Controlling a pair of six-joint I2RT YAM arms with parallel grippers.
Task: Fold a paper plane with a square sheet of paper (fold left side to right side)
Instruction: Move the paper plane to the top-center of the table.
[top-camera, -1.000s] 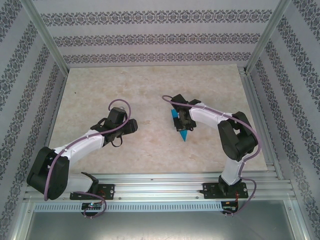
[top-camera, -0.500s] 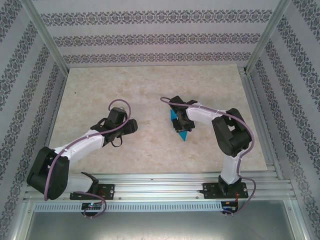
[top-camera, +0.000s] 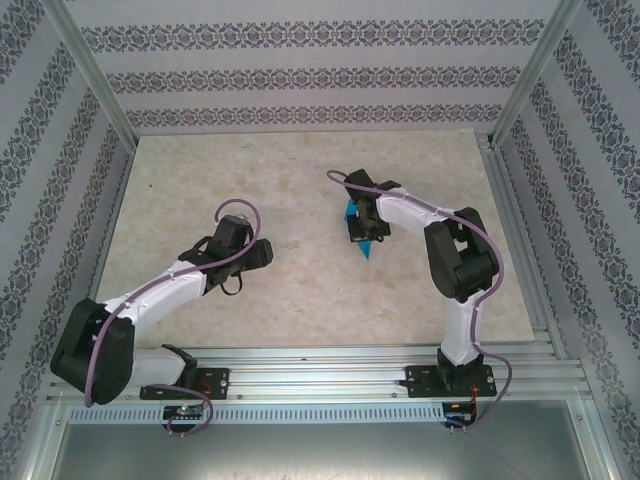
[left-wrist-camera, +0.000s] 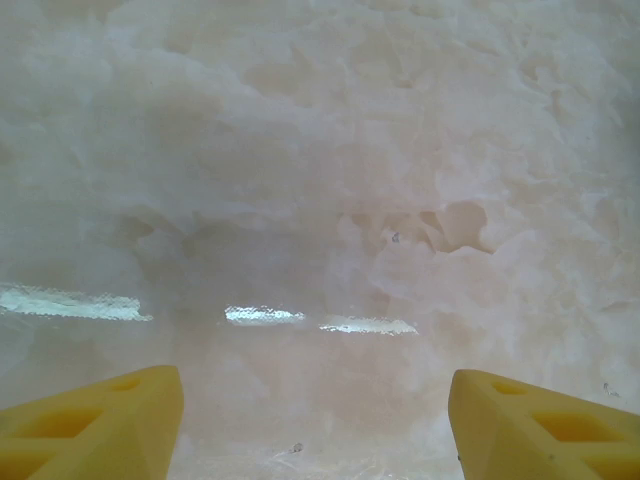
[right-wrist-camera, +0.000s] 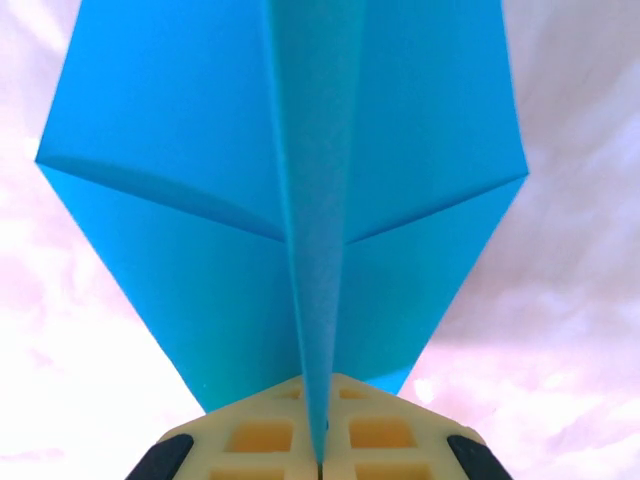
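I will next move the paper plane's crease outward with my right gripper, toward the far patterned wall, and let go of it on the tabletop, because bare marble lies open outward of the gripper.
The paper plane (right-wrist-camera: 200, 180) is bright cyan-blue, kite-shaped, with a raised centre crease. My right gripper (right-wrist-camera: 322, 450) is shut on that crease, the two yellow fingers pressed together around the thin ridge. From the top camera the paper plane (top-camera: 366, 250) pokes out pointed below the right gripper (top-camera: 362, 226) near the table's middle. My left gripper (top-camera: 240, 268) stands apart to the left, its yellow fingertips (left-wrist-camera: 100, 420) wide open over bare marble, with nothing between them.
The beige marble table (top-camera: 300, 160) is bounded by patterned walls and aluminium frame posts (top-camera: 90, 70). A metal rail (top-camera: 320, 365) runs along the near edge with both arm bases.
The right gripper has moved away from the near edge with the plane and has closed tight on its crease. The left arm has moved slightly to the left.
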